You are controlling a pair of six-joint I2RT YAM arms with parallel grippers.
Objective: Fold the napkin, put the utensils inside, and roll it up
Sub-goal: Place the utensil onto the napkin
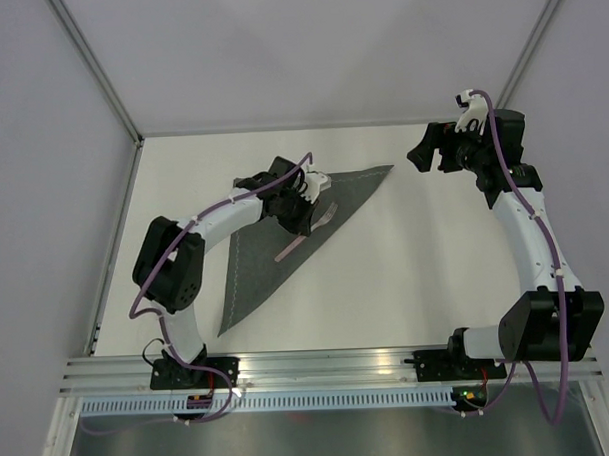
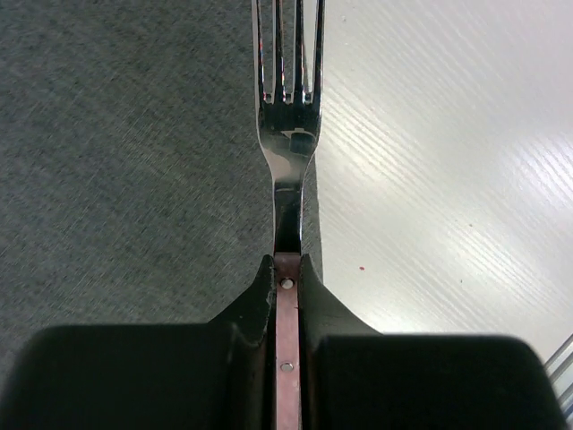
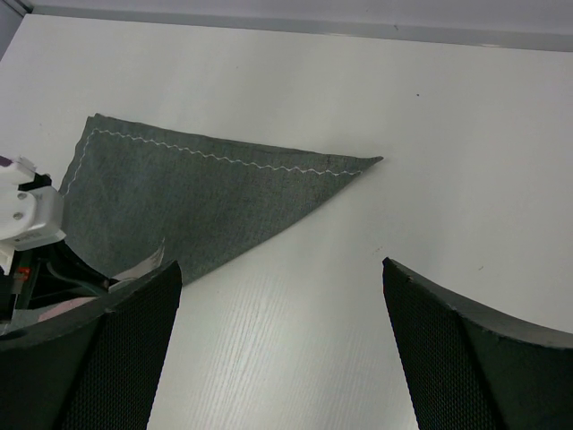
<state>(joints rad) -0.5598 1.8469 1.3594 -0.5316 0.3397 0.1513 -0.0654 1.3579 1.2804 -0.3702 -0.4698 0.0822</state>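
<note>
The left gripper will next go down onto the napkin beside the napkin's long folded edge (image 1: 313, 244) (image 2: 311, 228) and let go of the fork, because the fork's length already runs along that edge.
The dark grey napkin (image 1: 275, 244) lies folded into a triangle on the white table, its stitched edge toward the back (image 3: 215, 158). My left gripper (image 2: 286, 279) is shut on the pale pink handle of a fork (image 2: 288, 170). The fork's silvery tines point forward over the napkin's (image 2: 125, 161) long folded edge, right where cloth meets bare table. From above, the fork (image 1: 307, 235) lies slanted along that edge under my left gripper (image 1: 302, 213). My right gripper (image 3: 279, 269) stands open over bare table beside the napkin's (image 3: 206, 202) right corner, nothing between its fingers.
White enclosure walls stand at the back and along both sides of the table (image 1: 406, 264). My right gripper (image 1: 429, 150) hovers at the far right, apart from the napkin. The left arm's white wrist (image 3: 22, 215) shows at the left edge of the right wrist view.
</note>
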